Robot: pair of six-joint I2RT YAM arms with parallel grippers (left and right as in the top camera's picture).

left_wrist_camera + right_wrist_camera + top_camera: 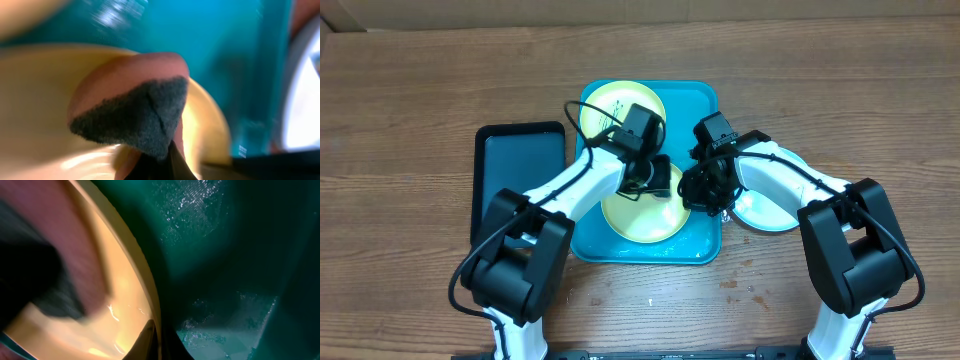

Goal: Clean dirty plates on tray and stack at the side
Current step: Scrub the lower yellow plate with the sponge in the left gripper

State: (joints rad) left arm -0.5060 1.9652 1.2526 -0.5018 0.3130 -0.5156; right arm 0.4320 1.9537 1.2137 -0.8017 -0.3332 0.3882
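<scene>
The left gripper sweeps the pink sponge across the near plate next, then lifts it over the narrow black tray (517, 168), as the tray's bottom has room.
The turquoise tray (686, 100) holds two yellow-green rimmed plates: a far plate (615, 108) and a near plate (642, 220). My left gripper (655, 180) hangs over the near plate, shut on a pink sponge with a dark scouring pad (135, 112). The left wrist view shows that sponge held above the plate (40, 100), my gripper (161, 167) clamped on its lower end. My right gripper (705, 192) is at the near plate's right edge. In the right wrist view it (159, 342) is shut on the plate's rim (150, 295) above the tray floor (225, 255).
A third plate (767, 212) lies on the wooden table just right of the tray, partly under my right arm. A narrow black tray (518, 180) sits left of the turquoise one. Both arms reach in from the near edge.
</scene>
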